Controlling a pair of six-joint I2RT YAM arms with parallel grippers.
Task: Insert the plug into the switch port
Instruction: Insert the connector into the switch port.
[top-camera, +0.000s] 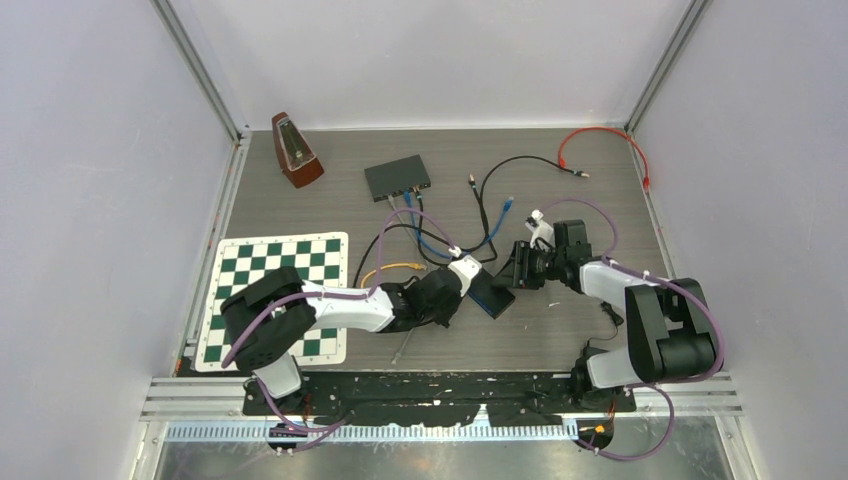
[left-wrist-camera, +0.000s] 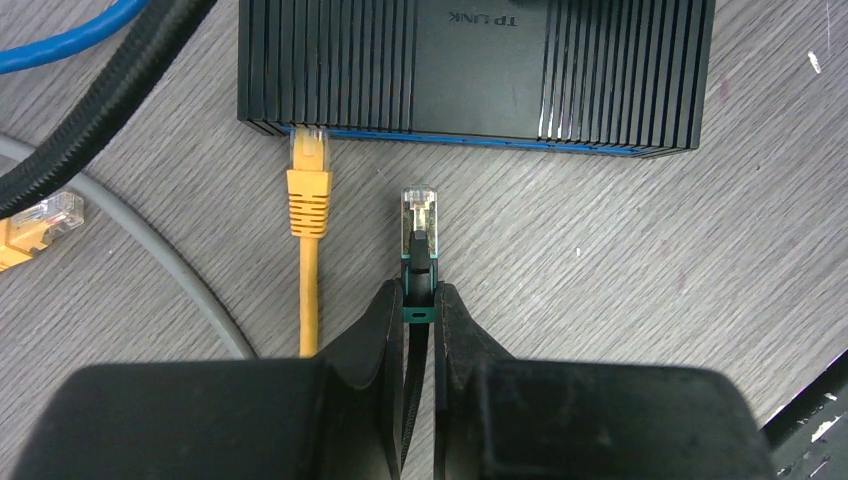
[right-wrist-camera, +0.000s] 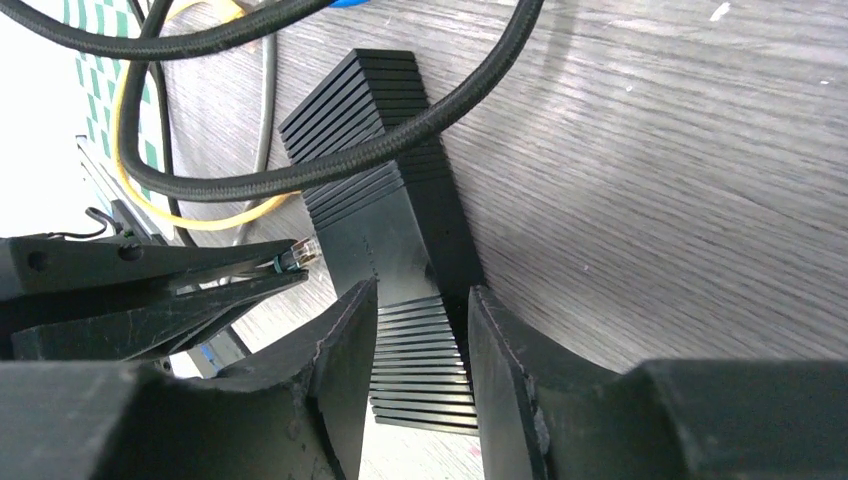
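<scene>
Next I should push the plug's clear tip straight into a port and release, since the plug's tip already points at the switch's port side (top-camera: 476, 300) (left-wrist-camera: 446, 141), just ahead of my left gripper.
The black TP-LINK switch (left-wrist-camera: 475, 70) lies flat on the table, its port side facing my left gripper (left-wrist-camera: 418, 295). That gripper is shut on a black cable's plug (left-wrist-camera: 418, 215) with a teal boot. The plug's clear tip points at the ports a short gap away and does not touch them. A yellow cable (left-wrist-camera: 308, 175) is plugged into a port just left of it. My right gripper (right-wrist-camera: 422, 292) is shut on the switch's (right-wrist-camera: 390, 230) far end, a finger on each side. In the top view the left gripper (top-camera: 468, 288), switch (top-camera: 492, 297) and right gripper (top-camera: 517, 272) meet at mid-table.
A second switch (top-camera: 397, 178) with cables plugged in sits at the back. A metronome (top-camera: 296, 150) stands back left, a chessboard mat (top-camera: 280, 290) lies on the left, and a red cable (top-camera: 605, 140) lies back right. A black braided cable (right-wrist-camera: 300, 180) drapes over the held switch. A loose yellow plug (left-wrist-camera: 40, 220) lies to the left.
</scene>
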